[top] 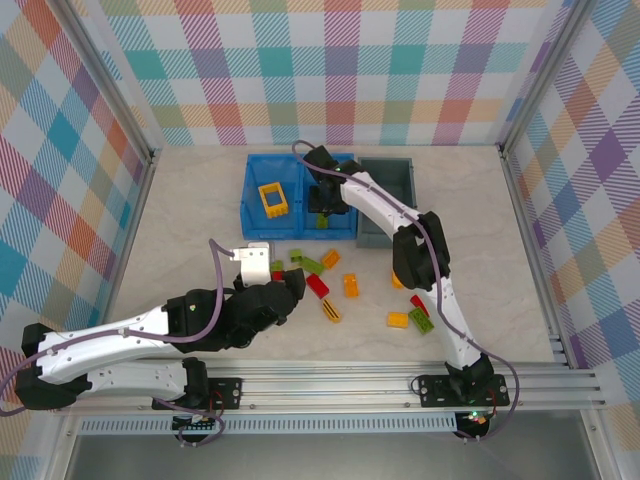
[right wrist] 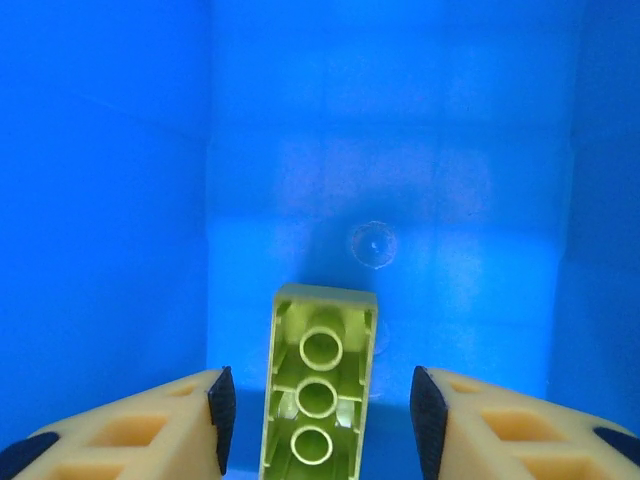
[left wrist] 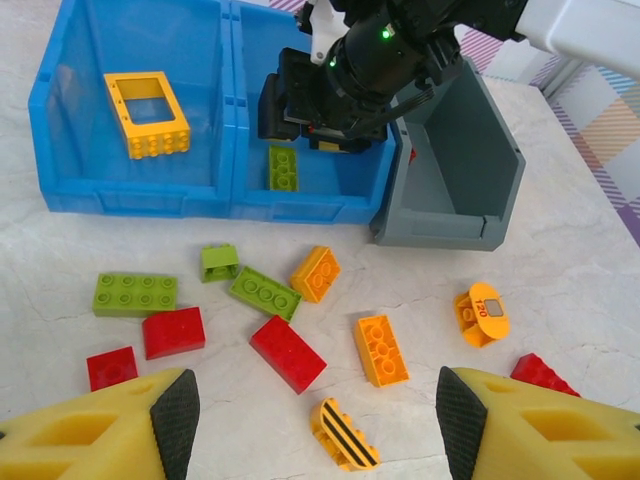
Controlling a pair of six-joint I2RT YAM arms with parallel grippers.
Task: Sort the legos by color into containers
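Observation:
My left gripper comes down next over the middle of the striped yellow piece [top: 331, 311] [left wrist: 343, 436], fingers along its long sides. The piece lies below them on the tabletop.
The blue bin [top: 258, 225] holds the yellow window-frame piece [left wrist: 147, 113] in its left compartment. Its right compartment holds a lime green brick [right wrist: 318, 400], lying studs-down. My right gripper [right wrist: 318, 425] hangs open inside that compartment, a finger on each side of the brick with a gap to both. It also appears as the right gripper [left wrist: 300, 105] over the bin. My left gripper [left wrist: 315, 420] is open above loose legos on the table: a red brick [left wrist: 288, 352], an orange brick [left wrist: 381, 349] and a striped yellow piece [left wrist: 343, 436]. The grey bin [left wrist: 455, 170] stands right of the blue one.
More bricks lie left of the left gripper: a flat green one [left wrist: 135, 293], two red ones [left wrist: 173, 332] and other green pieces [left wrist: 264, 292]. A round orange piece [left wrist: 483, 313] and a red brick [left wrist: 540, 372] lie to the right. Checked walls [top: 330, 60] enclose the table.

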